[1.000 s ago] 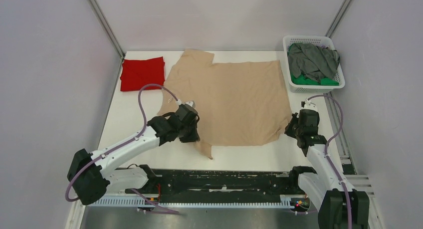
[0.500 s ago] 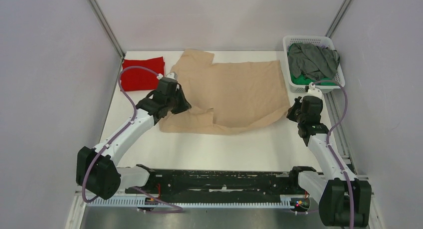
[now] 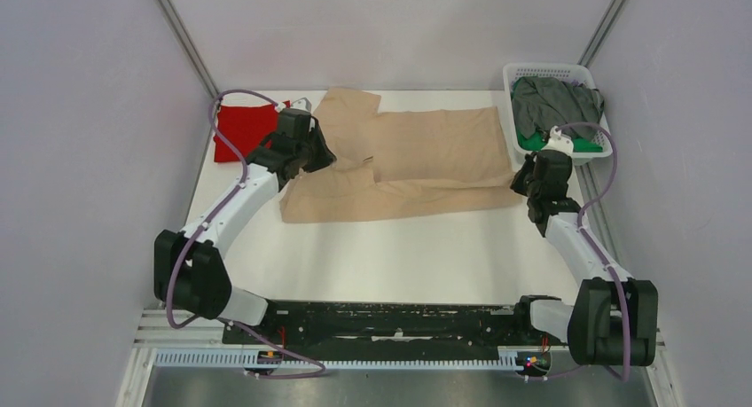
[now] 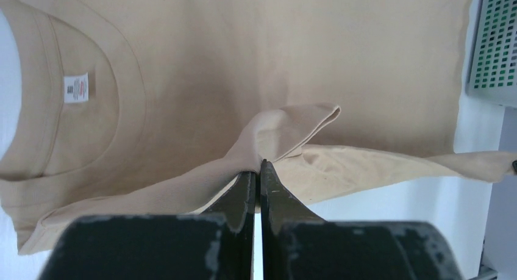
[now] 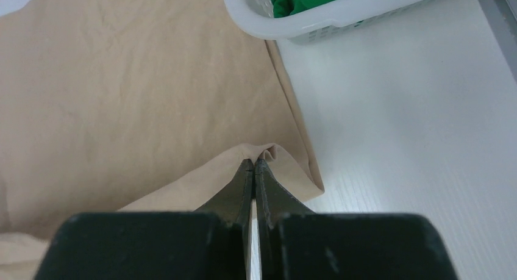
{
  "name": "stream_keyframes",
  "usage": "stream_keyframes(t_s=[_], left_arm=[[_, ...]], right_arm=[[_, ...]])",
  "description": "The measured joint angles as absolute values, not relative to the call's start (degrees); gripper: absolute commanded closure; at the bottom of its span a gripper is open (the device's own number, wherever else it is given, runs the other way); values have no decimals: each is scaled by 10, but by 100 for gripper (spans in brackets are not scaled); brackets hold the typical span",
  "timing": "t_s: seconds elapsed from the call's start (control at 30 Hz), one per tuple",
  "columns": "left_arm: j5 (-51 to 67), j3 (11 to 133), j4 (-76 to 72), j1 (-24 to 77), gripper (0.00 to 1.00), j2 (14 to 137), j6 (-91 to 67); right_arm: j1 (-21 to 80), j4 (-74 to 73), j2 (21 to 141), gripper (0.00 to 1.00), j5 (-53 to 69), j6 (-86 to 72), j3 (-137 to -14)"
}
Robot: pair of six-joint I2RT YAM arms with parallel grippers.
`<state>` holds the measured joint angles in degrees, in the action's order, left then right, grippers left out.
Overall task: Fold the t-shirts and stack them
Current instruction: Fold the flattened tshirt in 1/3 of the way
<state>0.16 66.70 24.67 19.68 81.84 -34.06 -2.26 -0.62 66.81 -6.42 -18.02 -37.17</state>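
The robot's left gripper should next move outward and down to lay the pinched sleeve edge over the beige shirt's body, because that edge still hangs raised above the shirt.
A large beige t-shirt (image 3: 426, 154) lies across the back of the table with its near half folded over toward the far half. My left gripper (image 3: 315, 159) is shut on a pinch of its fabric (image 4: 274, 130) near the collar end, held just above the shirt. My right gripper (image 3: 523, 178) is shut on the shirt's right edge (image 5: 268, 152), beside the basket. A folded red t-shirt (image 3: 244, 130) lies at the back left, partly hidden by my left arm. A dark grey t-shirt (image 3: 554, 105) and a green t-shirt (image 3: 532, 142) lie in the basket.
A white plastic basket (image 3: 554, 70) stands at the back right corner, close to my right gripper; its wall also shows in the right wrist view (image 5: 341, 14). Bare white table (image 3: 399, 256) stretches in front of the beige shirt. Grey walls close in left and right.
Both grippers have moved toward the back of the table, carrying the beige shirt's near edge over onto its far half. The shirt now covers a shorter strip.
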Motion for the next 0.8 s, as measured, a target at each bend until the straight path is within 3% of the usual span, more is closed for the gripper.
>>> stream_keyframes(t_s=[0.23,0.4,0.43,0.5,0.53,0.57,0.63,0.7,0.73,0.8], left_arm=[[3,731,234,183,97,884,-317],[6,763,234,177,90,937,-302],[6,773,235,176,88,953,-298],[6,789,233,173,62,982,-291],[6,800,231,171,57,1000,-286],[5,809,228,169,46,1015,-281],[7,842,224,159,1,1057,-282],[24,888,223,147,0,1102,-282],[32,914,223,141,0,1122,-285],[40,953,225,132,0,1148,-286]], right_arm=[[-23,8,702,100,-72,-184,-382],[-23,24,744,96,-79,-189,-393],[-23,26,752,92,-80,-190,-395],[-23,29,769,82,-87,-195,-399],[-23,29,778,76,-92,-196,-402],[-23,29,790,70,-101,-196,-409],[-23,23,816,49,-118,-198,-432],[-23,14,835,9,-130,-199,-460],[-23,12,840,2,-135,-199,-471],[-23,10,838,2,-140,-196,-481]])
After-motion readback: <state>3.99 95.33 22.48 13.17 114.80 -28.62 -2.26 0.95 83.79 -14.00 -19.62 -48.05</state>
